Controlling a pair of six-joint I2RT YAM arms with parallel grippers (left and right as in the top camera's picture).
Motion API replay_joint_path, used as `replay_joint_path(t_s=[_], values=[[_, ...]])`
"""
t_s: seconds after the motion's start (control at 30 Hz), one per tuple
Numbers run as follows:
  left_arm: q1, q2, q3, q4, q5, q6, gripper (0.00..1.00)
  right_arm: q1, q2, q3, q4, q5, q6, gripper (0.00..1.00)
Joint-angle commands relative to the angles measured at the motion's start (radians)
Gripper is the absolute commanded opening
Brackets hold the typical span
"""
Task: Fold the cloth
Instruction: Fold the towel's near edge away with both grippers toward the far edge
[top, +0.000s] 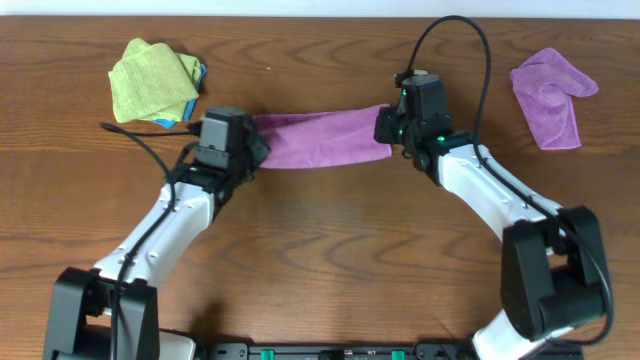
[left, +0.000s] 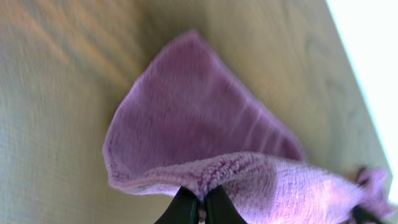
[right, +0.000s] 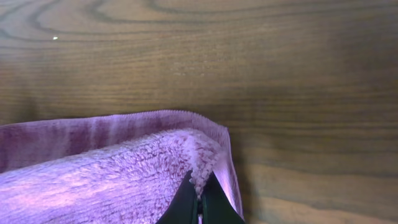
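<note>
My right gripper will next lower slightly outward onto the lower layer's far corner (top: 384, 107) (right: 222, 130) and release the cloth, as that layer's hem still shows past the pinched edge.
The purple cloth (top: 320, 138) is stretched as a doubled band between my two grippers over the middle of the table. My left gripper (top: 258, 148) is shut on its left end. In the left wrist view the black fingertips (left: 201, 202) pinch a fuzzy edge, and the cloth (left: 199, 124) hangs in a fold beyond them. My right gripper (top: 388, 128) is shut on the right end. The right wrist view has that gripper (right: 199, 199) clamped on a corner of the cloth (right: 106, 168), with the hemmed lower layer showing just behind.
A lime-green cloth (top: 152, 80) lies crumpled on a blue cloth (top: 200, 75) at the back left. A second purple cloth (top: 552, 95) lies crumpled at the back right. The wooden table (top: 330, 240) stretches bare towards the front.
</note>
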Motion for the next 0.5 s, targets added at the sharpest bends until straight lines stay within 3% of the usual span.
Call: replay_joint_path(t_s=[0.0,0.47], values=[[0.018,0.035,0.003,0.041,-0.027,0.018,0.06,0.003,0.042,0.017,0.011,0.026,-0.018,0.02],[0.035,0.236,0.032,0.26,-0.024,0.018,0.06,0.004,0.182,0.112,0.081,0.032,-0.026,0.02]])
